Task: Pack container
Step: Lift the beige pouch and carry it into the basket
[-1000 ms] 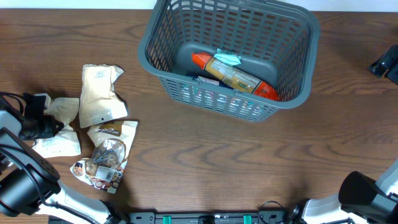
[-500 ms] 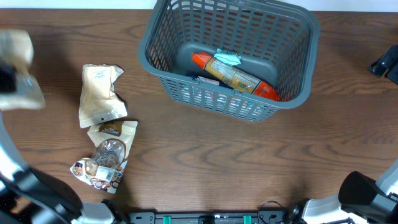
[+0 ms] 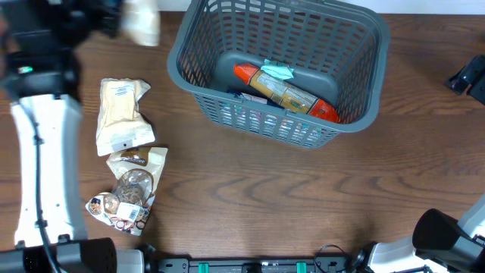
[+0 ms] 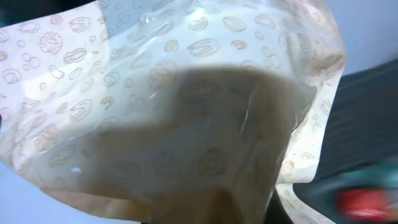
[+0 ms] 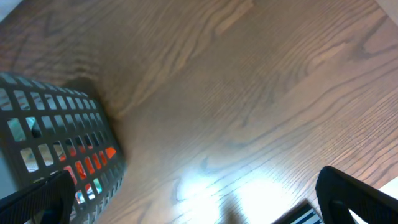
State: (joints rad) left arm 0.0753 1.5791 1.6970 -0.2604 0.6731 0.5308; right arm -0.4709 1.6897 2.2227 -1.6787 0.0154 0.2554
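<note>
My left gripper holds the cream packet [image 3: 142,23] still outside the basket's rim. It will swing the packet across next, then lower it over the red-orange packet [image 3: 286,91].
The dark grey slotted basket [image 3: 356,76] stands at the back centre; a red-orange packet [image 3: 286,91] with a tan label lies on its floor. My left gripper [image 3: 114,19], blurred and raised at the back left, is shut on a cream packet [image 3: 142,23] just left of the basket's rim. In the left wrist view that packet [image 4: 186,112], printed with nut outlines, fills the frame and hides the jaws. My right gripper [image 5: 199,208] is open and empty over bare wood, right of the basket [image 5: 56,137].
Two more pouches lie on the table at the left: a cream one [image 3: 121,114] and, in front of it, a windowed one showing nuts [image 3: 130,188]. The right arm's dark body [image 3: 466,76] is at the right edge.
My left gripper lifted the cream packet off the table at the far left. It carried the packet up and to the right, close to the basket's left rim. The right arm stayed put.
</note>
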